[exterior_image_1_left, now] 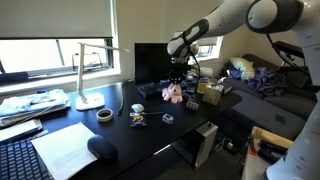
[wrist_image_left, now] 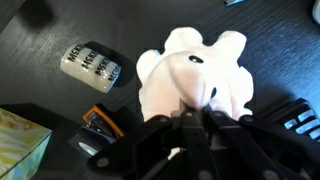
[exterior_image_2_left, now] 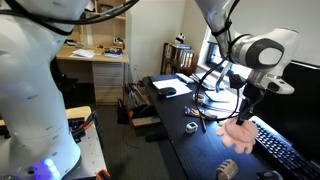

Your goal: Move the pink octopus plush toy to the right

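Observation:
The plush will next go down slightly onto the bare desk (exterior_image_1_left: 167,104) beside the keyboard, and my gripper will let go of it there, since that spot is just below my gripper.
The pink octopus plush toy (wrist_image_left: 195,70) fills the middle of the wrist view, pale pink with stubby legs. My gripper (wrist_image_left: 196,112) is shut on the top of its head, fingers pinching the plush. In both exterior views the plush (exterior_image_1_left: 172,94) (exterior_image_2_left: 238,134) hangs from the gripper (exterior_image_1_left: 176,82) (exterior_image_2_left: 243,118) at or just above the dark desk; I cannot tell if it touches the surface.
On the dark desk (exterior_image_1_left: 120,135) are a small packet (wrist_image_left: 90,67), a tape roll (exterior_image_1_left: 104,116), small items (exterior_image_1_left: 138,118), a white lamp (exterior_image_1_left: 88,98), papers (exterior_image_1_left: 62,148), a keyboard (exterior_image_2_left: 280,145) and a yellow box (wrist_image_left: 18,140).

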